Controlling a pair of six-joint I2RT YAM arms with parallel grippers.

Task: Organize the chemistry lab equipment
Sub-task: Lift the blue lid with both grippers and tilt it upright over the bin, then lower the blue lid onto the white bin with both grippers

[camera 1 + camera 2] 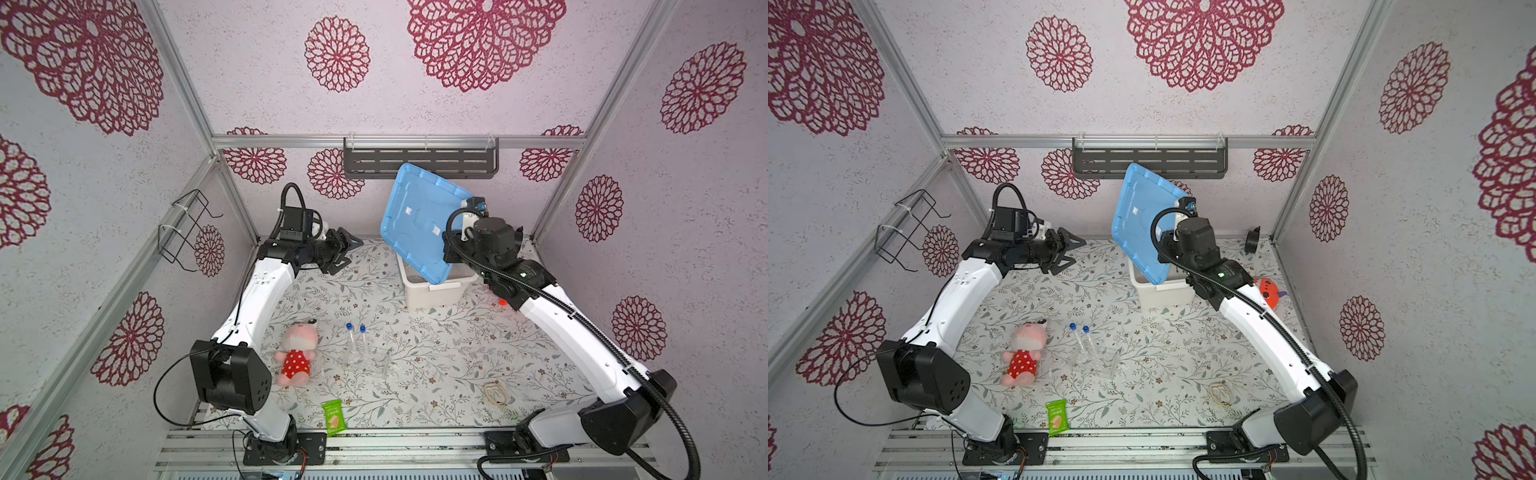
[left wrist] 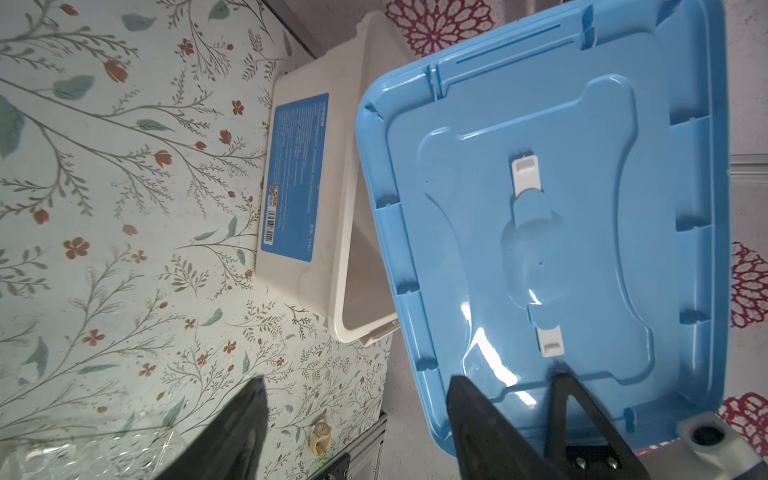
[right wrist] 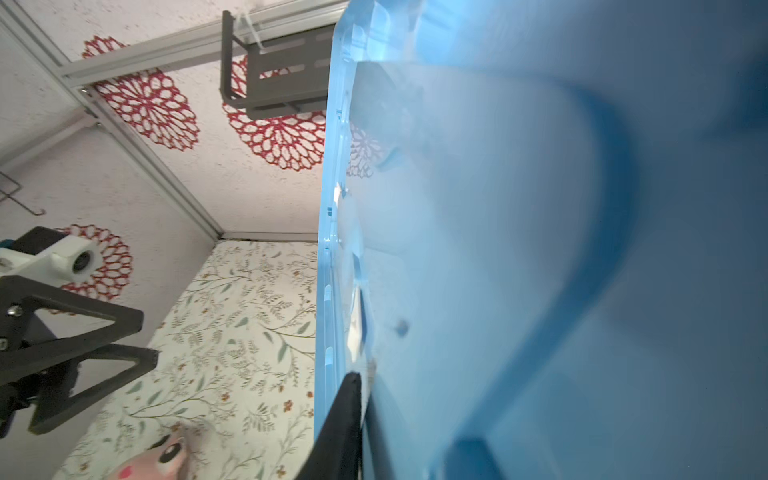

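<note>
My right gripper turns the tilted blue lid flat next, lowers it onto the bin's rim and releases the lid's edge. The white bin's open top (image 1: pixel 457 272) lies below.
Two clear tubes with blue caps (image 1: pixel 356 336) (image 1: pixel 1080 336) lie mid-table beside clear glass beakers (image 1: pixel 376 360) (image 1: pixel 1100 362), with no gripper near them. My right gripper (image 3: pixel 365 378) is shut on a blue lid (image 1: pixel 415 216) (image 1: pixel 1142 216) (image 3: pixel 540 249) and holds it tilted up over an open white bin (image 1: pixel 432 293) (image 1: pixel 1163 297) (image 2: pixel 353 208). Only one black finger shows against the lid; the other is hidden behind it. My left gripper (image 1: pixel 348 252) (image 1: pixel 1072 251) (image 2: pixel 357 382) stands open with nothing in it, just left of the lid (image 2: pixel 540 249).
A pink plush toy (image 1: pixel 297 349) lies left of the tubes and a green snack packet (image 1: pixel 333 417) at the front edge. An orange plush (image 1: pixel 1268 291) sits behind my right arm. A beige band (image 1: pixel 496 392) lies front right. A dark shelf (image 1: pixel 419 160) hangs on the back wall.
</note>
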